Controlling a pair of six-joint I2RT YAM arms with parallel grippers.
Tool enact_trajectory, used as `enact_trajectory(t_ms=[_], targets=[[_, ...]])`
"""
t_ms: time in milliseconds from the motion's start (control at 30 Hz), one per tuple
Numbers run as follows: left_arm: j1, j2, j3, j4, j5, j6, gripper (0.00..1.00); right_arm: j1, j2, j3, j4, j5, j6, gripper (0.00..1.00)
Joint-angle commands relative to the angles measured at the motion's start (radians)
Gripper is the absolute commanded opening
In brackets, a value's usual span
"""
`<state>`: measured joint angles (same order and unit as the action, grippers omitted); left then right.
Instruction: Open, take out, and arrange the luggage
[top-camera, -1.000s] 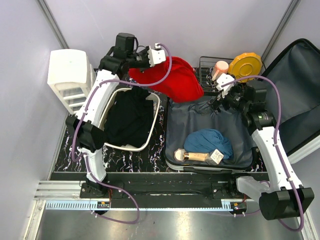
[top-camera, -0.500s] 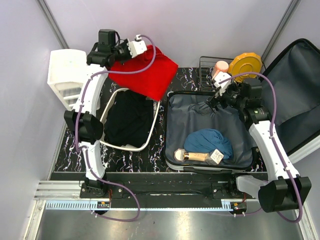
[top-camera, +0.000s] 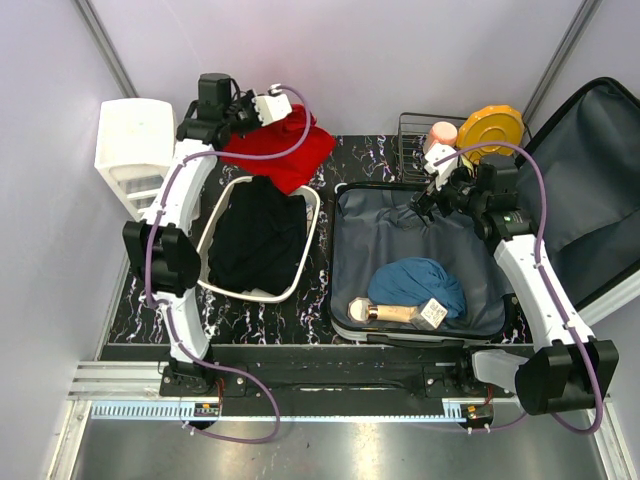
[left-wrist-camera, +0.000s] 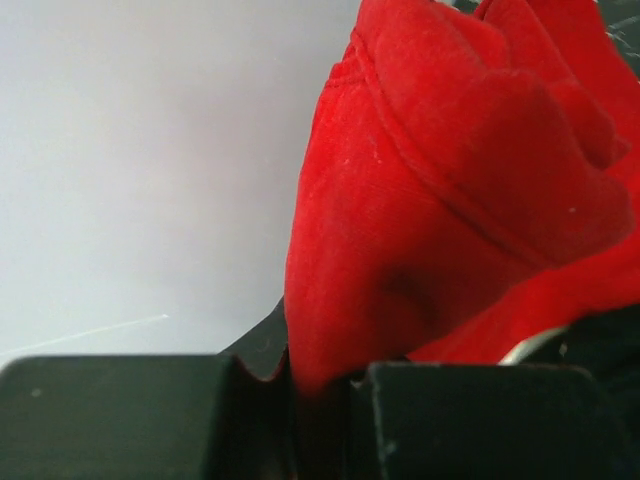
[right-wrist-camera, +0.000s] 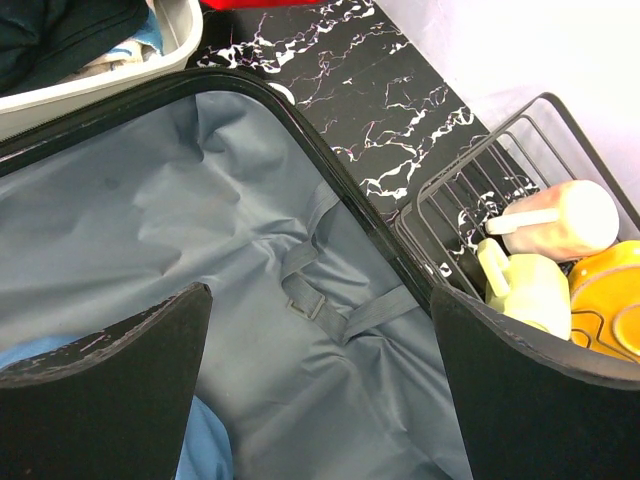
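Next, my left gripper moves the red garment (top-camera: 285, 148) back and down over the black clothes (top-camera: 257, 238) and releases it there, since it hangs past the tub's far end.
The luggage (top-camera: 338, 290) lies open at centre right, its grey lining (right-wrist-camera: 150, 230) showing and its lid (top-camera: 590, 170) leaning back on the right. My left gripper (top-camera: 285, 112) is shut on a red garment (top-camera: 285, 148), which hangs over the far end of the white tub (top-camera: 300, 280). In the left wrist view the red cloth (left-wrist-camera: 450, 180) is pinched in the gripper (left-wrist-camera: 320, 400). My right gripper (top-camera: 425, 205) hovers open over the far part of the luggage, nothing between its fingers (right-wrist-camera: 320, 370). A blue cloth (top-camera: 415, 280), a tan bottle (top-camera: 385, 313) and a small box (top-camera: 433, 313) lie inside.
Black clothes (top-camera: 255, 235) fill the tub. A white drawer unit (top-camera: 135, 150) stands at far left. Behind the luggage a wire basket (top-camera: 412, 150) holds a pink mug (top-camera: 440, 133), with a yellow plate (top-camera: 490, 128) beside it. A lining strap (right-wrist-camera: 305, 300) lies under the right gripper.
The left arm has swung the red garment left and back, from the luggage's far corner to above the tub's far end. The right gripper drifted slightly left, still open.
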<state>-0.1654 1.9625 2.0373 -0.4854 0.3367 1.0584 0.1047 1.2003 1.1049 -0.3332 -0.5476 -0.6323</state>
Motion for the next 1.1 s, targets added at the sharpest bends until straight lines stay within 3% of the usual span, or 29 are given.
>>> enact_trajectory(t_ms=[0, 133, 267, 367, 467, 567, 700, 900, 1067], targets=[[0.035, -0.134, 0.015, 0.099, 0.071, 0.028, 0.00, 0.000, -0.028, -0.007, 0.048, -0.032, -0.012, 1.00], [0.052, 0.029, 0.303, 0.113, 0.018, -0.063, 0.00, 0.000, 0.002, 0.009, 0.049, -0.057, -0.017, 1.00], [0.050, 0.128, 0.389, 0.438, -0.114, -0.144, 0.00, 0.000, 0.024, 0.027, 0.057, -0.054, -0.014, 1.00], [0.040, 0.180, 0.432, 0.534, -0.146, -0.124, 0.00, 0.000, 0.024, 0.032, 0.060, -0.049, -0.014, 1.00], [0.033, 0.122, 0.329, 0.513, -0.070, -0.092, 0.00, 0.000, 0.016, 0.029, 0.059, -0.034, -0.021, 1.00], [0.032, -0.028, 0.074, 0.492, 0.016, -0.032, 0.00, 0.000, 0.001, 0.013, 0.060, -0.019, -0.026, 1.00], [0.033, -0.216, -0.159, 0.259, 0.073, 0.158, 0.00, 0.000, -0.031, -0.019, 0.054, -0.008, -0.027, 1.00], [0.026, -0.358, -0.262, -0.149, 0.153, 0.213, 0.00, 0.000, -0.038, -0.033, 0.048, -0.018, -0.018, 1.00], [-0.013, -0.407, -0.303, -0.191, 0.093, 0.224, 0.00, 0.000, -0.016, -0.014, 0.046, -0.046, -0.007, 1.00]])
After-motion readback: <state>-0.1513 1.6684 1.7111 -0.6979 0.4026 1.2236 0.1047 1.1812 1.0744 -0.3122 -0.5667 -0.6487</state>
